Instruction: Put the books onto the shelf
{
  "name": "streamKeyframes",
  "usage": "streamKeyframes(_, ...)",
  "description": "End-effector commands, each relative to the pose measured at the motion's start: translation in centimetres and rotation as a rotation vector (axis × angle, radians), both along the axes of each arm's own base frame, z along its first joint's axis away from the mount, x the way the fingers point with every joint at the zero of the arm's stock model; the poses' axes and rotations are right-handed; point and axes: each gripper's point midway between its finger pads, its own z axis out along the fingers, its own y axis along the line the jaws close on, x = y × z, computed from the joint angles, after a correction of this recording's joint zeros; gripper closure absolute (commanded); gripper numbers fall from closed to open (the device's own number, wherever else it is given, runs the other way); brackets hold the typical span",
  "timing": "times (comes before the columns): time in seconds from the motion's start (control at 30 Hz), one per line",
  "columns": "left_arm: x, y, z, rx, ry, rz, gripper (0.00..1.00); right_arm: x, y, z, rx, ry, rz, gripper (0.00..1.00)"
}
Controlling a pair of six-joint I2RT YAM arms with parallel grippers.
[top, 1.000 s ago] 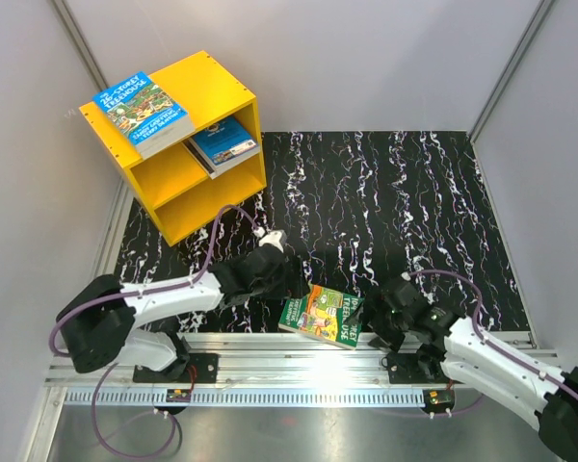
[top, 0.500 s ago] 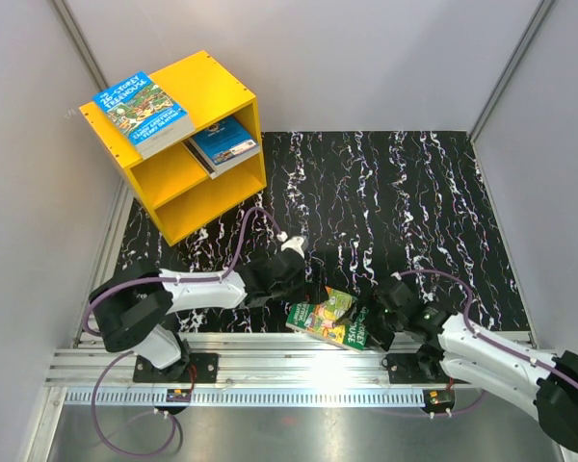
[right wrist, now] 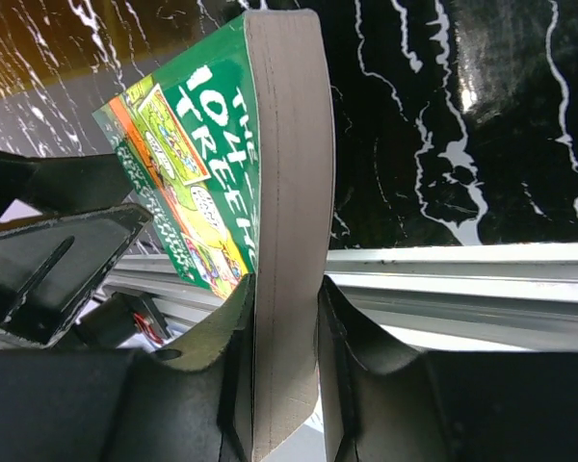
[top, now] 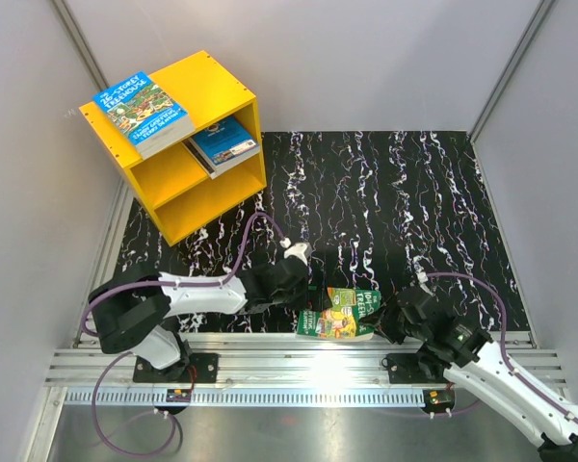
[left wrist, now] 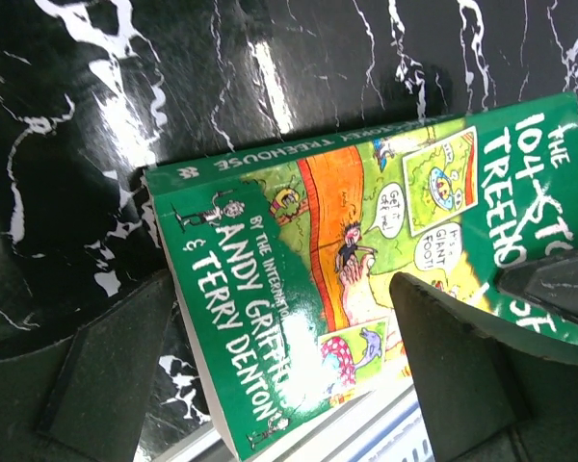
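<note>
My right gripper lifts the green book [top: 342, 314] across the mat onto the blue book on the shelf's middle board next and lets go. That blue book lies outward, its cover bare.
A green "Treehouse" book [top: 342, 314] stands tilted up at the table's near edge. My right gripper [top: 387, 320] is shut on it: in the right wrist view its jaws [right wrist: 284, 318] press both covers, and the pale page edge [right wrist: 289, 192] faces the camera. My left gripper [top: 303, 295] is open on the book's left. In the left wrist view its fingers [left wrist: 106, 371] straddle the green cover [left wrist: 318, 241] without touching it. The yellow shelf [top: 217, 82] stands at the back left, with one blue book [top: 143, 113] on its top and another [top: 224, 144] on its middle board.
An aluminium rail [top: 270, 351] runs along the near edge, right under the held book. Grey walls close in on the left, back and right. The black marbled mat [top: 395, 212] covers the table between the arms and the shelf.
My right gripper has closed on the green book and tipped it up from lying flat. My left gripper has moved right, up to the book's left end, still open.
</note>
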Motion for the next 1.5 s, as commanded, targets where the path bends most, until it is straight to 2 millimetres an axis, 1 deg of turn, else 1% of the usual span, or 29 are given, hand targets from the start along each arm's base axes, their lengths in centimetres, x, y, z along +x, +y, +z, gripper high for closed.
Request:
streamKeyframes(0.0,-1.3,-1.5,2.4,-0.101,0.023,-0.035,0.04,1.2,-0.1,1.1,-0.015,-0.049,-0.026,0.98)
streamKeyframes(0.1,-1.0,-1.3,3.9,-0.108,-0.006,-0.031,0.04,1.9,1.2,2.0,0.010,-0.082,0.010,1.00)
streamKeyframes(0.13,-1.0,-1.2,4.8,-0.106,-0.014,-0.035,0.04,2.5,1.6,2.9,0.022,-0.114,0.016,1.00)
streamKeyframes(0.17,-0.5,-0.1,6.0,-0.084,-0.052,-0.004,0.04,3.2,1.8,4.4,0.022,-0.148,0.015,1.00)
streamKeyframes(0.23,0.2,1.1,8.2,-0.063,-0.119,0.011,0.04,4.1,2.1,6.4,0.000,-0.210,0.039,1.00)
streamKeyframes(0.27,0.9,2.7,10.7,-0.046,-0.180,0.054,0.03,5.0,2.6,8.8,0.000,-0.249,0.040,1.00)
streamKeyframes(0.33,1.6,4.8,12.8,-0.005,-0.256,0.082,0.02,6.0,3.3,10.6,-0.033,-0.284,0.081,1.00)
streamKeyframes(0.37,2.0,6.9,15.0,0.022,-0.308,0.134,0.01,6.5,4.1,13.4,-0.003,-0.338,0.108,1.00)
streamKeyframes(0.43,2.3,9.2,17.1,0.050,-0.367,0.169,0.01,7.6,5.7,16.7,0.033,-0.388,0.130,1.00)
streamKeyframes(0.47,2.2,11.4,18.7,0.064,-0.400,0.207,0.01,7.8,6.4,17.8,0.051,-0.407,0.154,1.00)
streamKeyframes(0.53,2.0,13.6,20.3,0.067,-0.434,0.244,0.01,8.9,8.2,21.0,0.109,-0.462,0.172,1.00)
streamKeyframes(0.57,1.6,15.8,21.1,0.073,-0.455,0.277,0.01,9.1,9.1,22.1,0.135,-0.476,0.198,1.00)
streamKeyframes(0.6,1.4,16.8,22.1,0.057,-0.468,0.301,0.01,9.7,9.8,23.8,0.167,-0.512,0.202,1.00)
streamKeyframes(0.63,1.1,18.0,22.6,0.050,-0.477,0.323,0.01,10.4,10.9,25.6,0.190,-0.537,0.211,1.00)
streamKeyframes(0.67,0.7,20.0,23.2,0.044,-0.493,0.355,0.01,10.9,11.4,26.6,0.198,-0.560,0.219,1.00)
streamKeyframes(0.73,0.1,21.9,23.8,0.021,-0.501,0.395,0.01,12.2,12.4,28.8,0.216,-0.607,0.213,1.00)
streamKeyframes(0.77,-0.4,23.5,24.0,0.018,-0.509,0.415,0.01,13.5,13.1,30.2,0.206,-0.636,0.199,1.00)
streamKeyframes(0.83,-1.0,25.1,24.5,-0.005,-0.507,0.449,0.01,15.4,14.7,32.3,0.220,-0.679,0.185,1.00)
streamKeyframes(0.87,-1.4,26.4,24.4,-0.002,-0.508,0.460,0.01,16.4,15.0,32.9,0.212,-0.701,0.167,1.00)
streamKeyframes(0.93,-1.9,27.6,24.5,-0.009,-0.505,0.479,0.01,17.9,16.2,33.8,0.208,-0.724,0.161,1.00)
streamKeyframes(0.97,-2.3,28.7,24.6,-0.005,-0.509,0.491,0.01,19.3,17.3,33.9,0.198,-0.723,0.158,1.00)
streamKeyframes(1.0,-2.5,29.3,24.6,-0.004,-0.505,0.503,0.01,19.9,18.0,34.4,0.205,-0.738,0.159,1.00)
streamKeyframes(1.03,-2.7,30.1,24.7,-0.011,-0.511,0.519,0.01,21.2,19.2,34.4,0.200,-0.737,0.156,1.00)
streamKeyframes(1.1,-3.1,31.1,24.6,-0.009,-0.508,0.526,0.01,22.7,20.1,34.7,0.195,-0.748,0.144,1.00)
streamKeyframes(1.13,-3.2,31.4,24.6,-0.012,-0.508,0.532,0.01,24.0,20.9,34.9,0.195,-0.754,0.135,1.00)
streamKeyframes(1.3,-4.0,33.2,24.1,-0.019,-0.504,0.553,0.01,28.4,22.3,35.6,0.261,-0.752,0.062,1.00)
streamKeyframes(1.33,-4.1,33.5,24.1,-0.023,-0.505,0.558,0.01,29.7,22.7,35.4,0.266,-0.745,0.048,1.00)
streamKeyframes(1.4,-4.3,33.9,23.9,-0.021,-0.502,0.561,0.01,31.3,22.6,35.2,0.287,-0.729,-0.006,1.00)
streamKeyframes(1.47,-4.5,34.4,23.8,-0.021,-0.503,0.562,0.01,33.4,22.4,34.1,0.319,-0.692,-0.066,1.00)
